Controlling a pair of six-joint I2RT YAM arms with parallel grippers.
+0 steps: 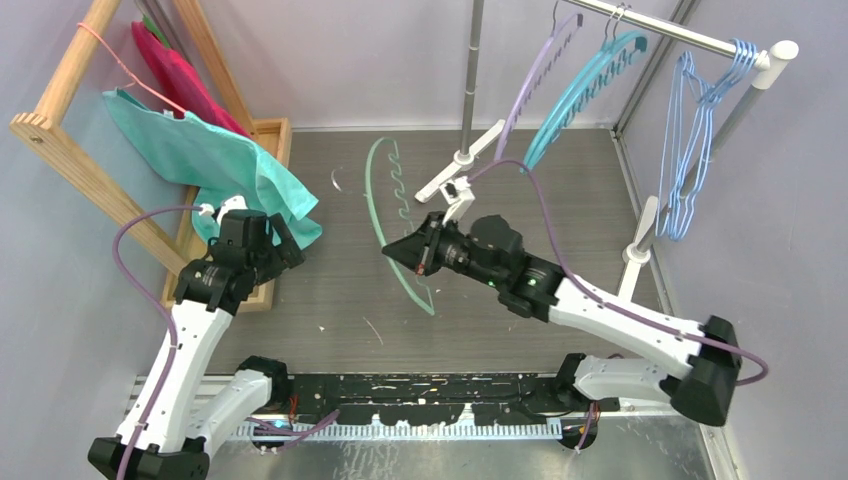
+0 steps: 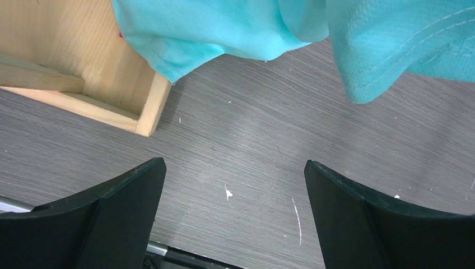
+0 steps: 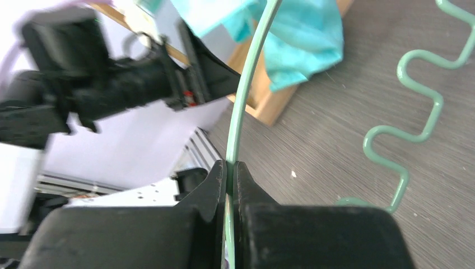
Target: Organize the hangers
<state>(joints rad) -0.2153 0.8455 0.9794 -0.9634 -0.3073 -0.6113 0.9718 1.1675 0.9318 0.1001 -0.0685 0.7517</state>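
The green hanger (image 1: 378,185) should next go up and outward in my right gripper to the silver bar beside the lilac hanger and be released there, as other hangers already hang there.
My right gripper (image 1: 405,250) is shut on the green hanger (image 1: 378,185), gripping its arched rim and holding it tilted over the grey table. In the right wrist view the rim (image 3: 246,84) runs between my fingers (image 3: 215,182) and the zigzag lower bar (image 3: 425,120) shows at right. A lilac hanger (image 1: 535,75), a few teal hangers (image 1: 585,85) and several light-blue wire hangers (image 1: 695,150) hang on the silver rail (image 1: 680,35). My left gripper (image 1: 285,245) is open and empty; in its wrist view the gap (image 2: 232,185) shows only bare table.
A wooden rack (image 1: 75,165) at left carries a turquoise cloth (image 1: 200,150), a red garment (image 1: 175,70) and a pink wire hanger (image 1: 125,70). The rail's white feet (image 1: 460,165) and post (image 1: 640,240) stand on the table at back and right.
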